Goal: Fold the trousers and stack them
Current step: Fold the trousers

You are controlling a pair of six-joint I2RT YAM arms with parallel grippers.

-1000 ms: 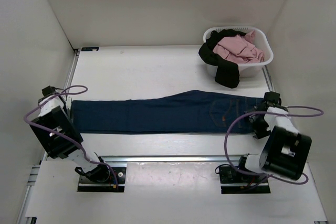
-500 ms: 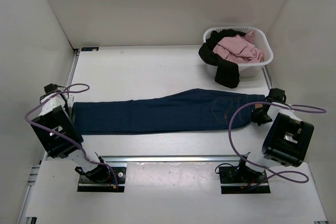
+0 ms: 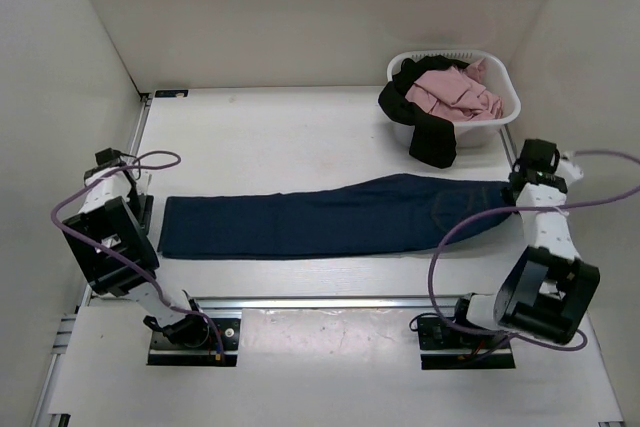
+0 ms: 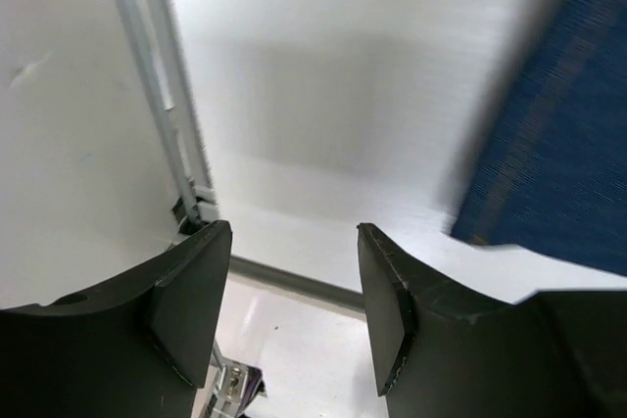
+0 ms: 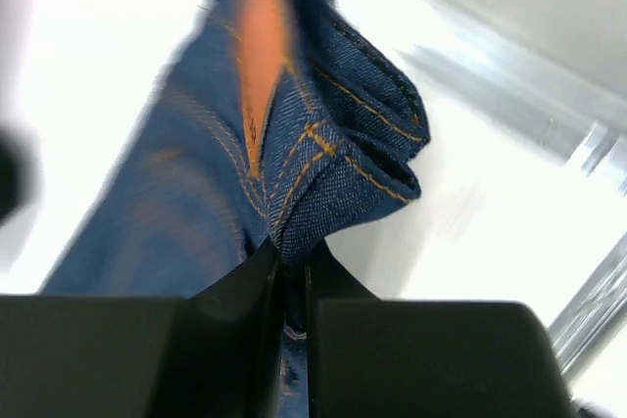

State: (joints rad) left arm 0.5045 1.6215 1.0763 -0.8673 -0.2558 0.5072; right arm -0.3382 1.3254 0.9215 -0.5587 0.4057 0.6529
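Note:
I will carry the pinched waistband toward the leg hem with my right gripper next, then lay it on the middle of the trousers (image 3: 322, 223).
The dark navy denim trousers (image 3: 320, 217) lie stretched left to right across the table, legs to the left and waist to the right. My right gripper (image 3: 516, 191) is shut on the bunched waistband (image 5: 333, 159) at the trousers' right end; its jaws (image 5: 294, 266) pinch the cloth, lifted a little off the table. At the table's left edge my left gripper (image 3: 140, 202) stands open, a short way left of the leg hem (image 4: 558, 154), with nothing between its fingers (image 4: 387, 301). Black trousers (image 3: 425, 122) hang over the rim of the white basket.
The white laundry basket (image 3: 500, 117) stands at the back right and also holds a pink garment (image 3: 455, 92). Metal rails (image 4: 162, 85) run along the table's left and near edges. White walls close in the sides and back.
My right gripper has shut on the waistband and pulled it right and away from me. The whole denim pair slid right, so the hem left my left gripper, which moved slightly farther back.

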